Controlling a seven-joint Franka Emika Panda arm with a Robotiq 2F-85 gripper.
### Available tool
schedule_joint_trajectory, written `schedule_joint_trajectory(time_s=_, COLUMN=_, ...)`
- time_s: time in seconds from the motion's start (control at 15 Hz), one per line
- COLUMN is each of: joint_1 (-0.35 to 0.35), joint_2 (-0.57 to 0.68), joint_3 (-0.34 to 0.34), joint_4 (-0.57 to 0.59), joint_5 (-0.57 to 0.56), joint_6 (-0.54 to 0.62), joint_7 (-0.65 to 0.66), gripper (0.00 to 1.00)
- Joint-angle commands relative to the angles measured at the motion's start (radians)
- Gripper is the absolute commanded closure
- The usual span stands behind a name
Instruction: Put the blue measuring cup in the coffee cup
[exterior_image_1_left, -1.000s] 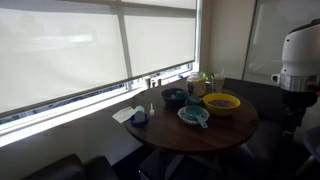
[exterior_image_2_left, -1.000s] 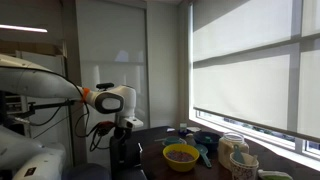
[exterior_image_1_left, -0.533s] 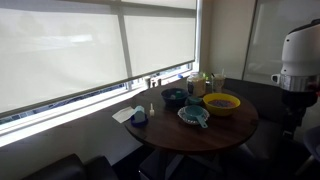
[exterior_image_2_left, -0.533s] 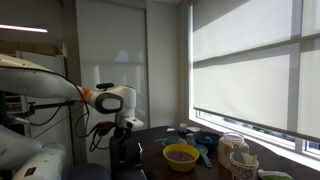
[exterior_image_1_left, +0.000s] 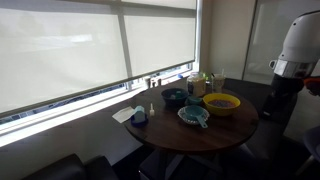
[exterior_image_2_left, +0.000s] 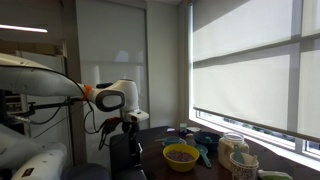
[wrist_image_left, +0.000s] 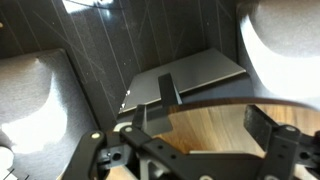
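The blue measuring cup lies on the plate, outward and below my gripper, so I should next move my gripper outward past the yellow bowl and down onto the cup.
The blue measuring cup is a small teal shape on a round plate, in front of the yellow bowl. In an exterior view its teal handle shows beside the yellow bowl. I can make out the coffee cup beside the large jar. My gripper is open and empty, with bare wooden tabletop between its fingers. It hangs at the table's edge, well away from the measuring cup.
A dark blue bowl, a small bluish-purple cup and a white napkin are on the round table. Jars stand near the window. Dark chairs lie below the gripper.
The arm has shifted: its wrist has risen and turned a little towards the table. The things on the table have not moved.
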Motion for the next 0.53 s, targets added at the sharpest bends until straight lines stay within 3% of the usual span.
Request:
schedule_joint_trajectory(time_s=0.0, joint_1=-0.065, joint_2=0.068, joint_3=-0.03, joint_4=0.087, joint_5=0.001, joint_6=0.16, joint_7=0.028, gripper=0.0)
schedule_joint_trajectory(time_s=0.27, joint_1=-0.108, joint_2=0.218, joint_3=0.061, joint_4=0.201, joint_5=-0.054, joint_6=0.476, joint_7=0.088, gripper=0.0)
schedule_joint_trajectory(time_s=0.47, joint_1=-0.108, joint_2=0.338, joint_3=0.116, joint_4=0.279, joint_5=-0.156, joint_6=0.592, joint_7=0.026, gripper=0.0)
